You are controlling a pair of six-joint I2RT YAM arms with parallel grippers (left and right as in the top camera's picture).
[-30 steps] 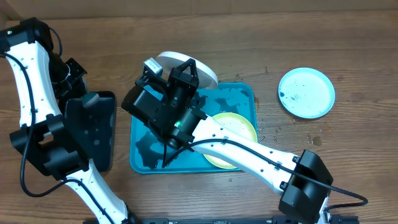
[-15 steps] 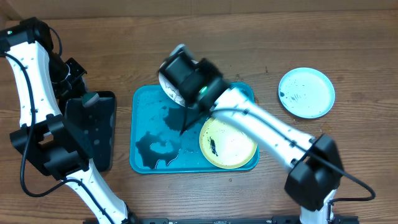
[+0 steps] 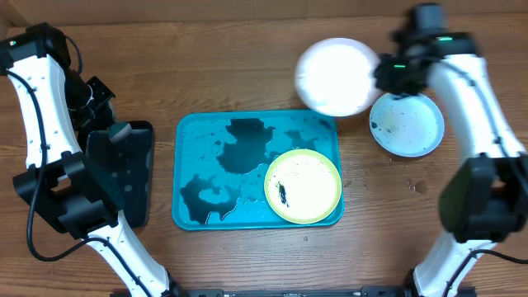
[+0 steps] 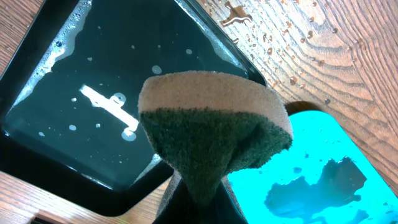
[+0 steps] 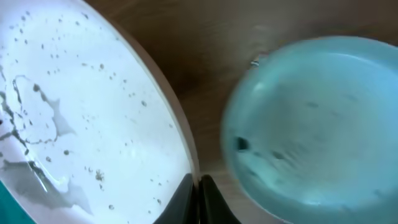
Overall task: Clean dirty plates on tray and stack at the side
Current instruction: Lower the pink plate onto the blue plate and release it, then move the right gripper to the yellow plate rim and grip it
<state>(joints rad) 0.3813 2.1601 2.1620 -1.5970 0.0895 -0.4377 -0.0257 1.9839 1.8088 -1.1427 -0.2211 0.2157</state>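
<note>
My right gripper should next move the white plate (image 3: 336, 76) back toward my base, over the light blue plate (image 3: 406, 124) beside the tray. Then it should lower the white plate.
My right gripper (image 3: 381, 76) is shut on the rim of the white plate (image 3: 336, 76) and holds it in the air, left of the light blue plate (image 3: 406, 124) that lies on the table. In the right wrist view the jaws (image 5: 196, 186) pinch the white plate's edge (image 5: 74, 112), with the blue plate (image 5: 317, 124) beside it. The yellow-green rimmed plate (image 3: 303, 186), with a black smear, lies in the turquoise tray (image 3: 206, 132), which holds puddles. My left gripper (image 4: 199, 199) is shut on a sponge (image 4: 211, 130) over the black tray (image 4: 93, 93).
The black tray (image 3: 124, 173) with water stands left of the turquoise tray (image 4: 348, 149). Water drops lie on the wood between the trays and near the blue plate.
My right arm swung the white plate from above the tray's far edge up and right to beside the light blue plate. The left arm has not moved.
</note>
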